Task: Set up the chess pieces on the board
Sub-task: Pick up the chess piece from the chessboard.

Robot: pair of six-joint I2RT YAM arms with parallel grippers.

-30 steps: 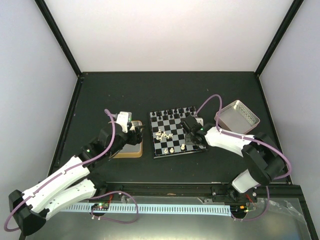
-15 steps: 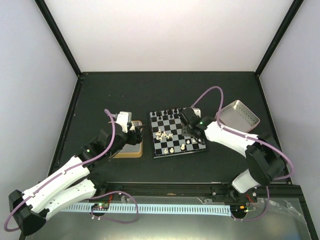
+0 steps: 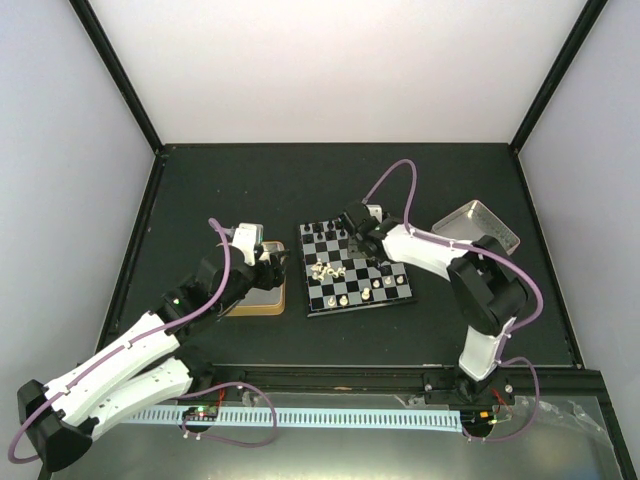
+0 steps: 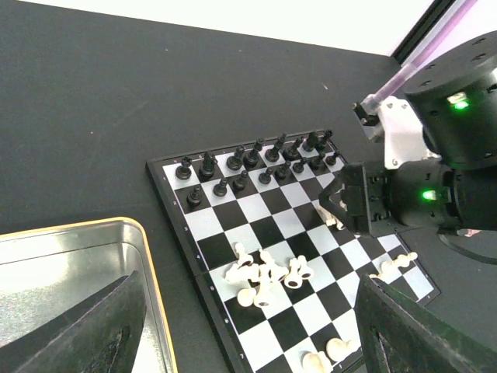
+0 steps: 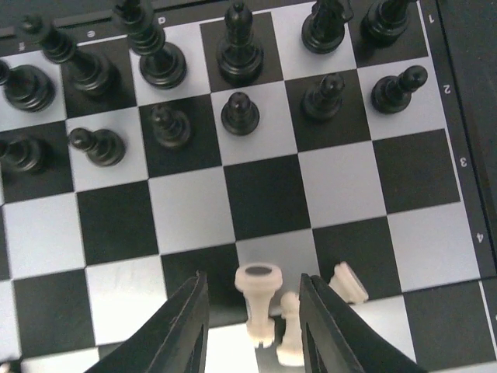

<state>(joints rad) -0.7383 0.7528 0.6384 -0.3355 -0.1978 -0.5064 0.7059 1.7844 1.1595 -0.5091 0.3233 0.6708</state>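
My left gripper next moves over the cream heap to the narrow end of the tipped cream piece (image 5: 260, 307), as my right gripper's fingers already straddle it.
The board (image 3: 372, 270) lies mid-table, with black pieces (image 3: 345, 228) standing in two rows along its far edge. Cream pieces lie tipped in a heap (image 3: 325, 270) at its left, and a few more (image 3: 378, 287) sit near the front edge. My right gripper (image 3: 356, 224) hovers open over the far middle of the board. In the right wrist view its fingers (image 5: 186, 326) flank a tipped cream piece (image 5: 260, 307) without touching it, beside two other cream pieces (image 5: 348, 281). My left gripper (image 3: 275, 262) is open and empty left of the board, facing the cream heap (image 4: 264, 272).
A gold-rimmed tin tray (image 3: 258, 298) lies under my left gripper; it also shows in the left wrist view (image 4: 78, 256). A silver tin tray (image 3: 492, 226) stands at the right behind my right arm. A purple cable (image 3: 395, 175) loops over the board's far side.
My right gripper has swung from the board's near right part to its far middle, close to the black rows. The left arm has not moved.
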